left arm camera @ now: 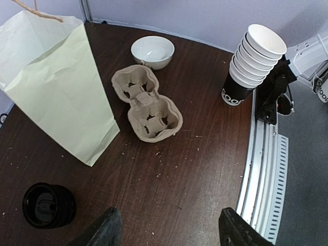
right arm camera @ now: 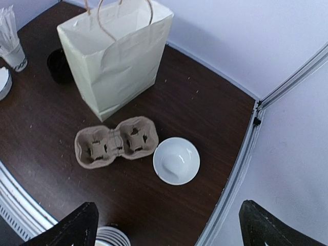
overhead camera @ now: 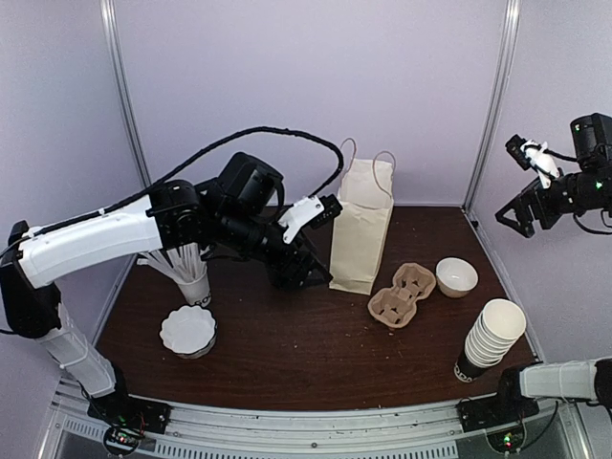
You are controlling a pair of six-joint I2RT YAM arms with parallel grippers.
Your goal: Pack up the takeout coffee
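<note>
My right gripper moves its high, open fingers down next, tilting downward, onto the far rim of the stack's top cup, since the stack stands well below.
A short stack of black cup lids stands on the table beside the paper bag [left arm camera: 56, 87]. In the right wrist view the stack of black cup lids [right arm camera: 59, 65] peeks out to the left of the bag [right arm camera: 115, 56]. My left gripper [left arm camera: 169, 233] is open with only bare table between its fingers; the stack of black cup lids sits off to the left, outside the jaws. In the top view the left gripper [overhead camera: 301, 263] hovers just left of the bag [overhead camera: 361, 229] and hides the stack of black cup lids. My right gripper [overhead camera: 521, 215] hangs high at the far right, open and empty.
A cardboard cup carrier [overhead camera: 402, 295] lies right of the bag, with a white bowl [overhead camera: 456, 276] beside it. A stack of lidless cups [overhead camera: 490, 337] leans at the front right. A cup of straws [overhead camera: 191, 277] and a white fluted stack [overhead camera: 187, 331] stand at the left.
</note>
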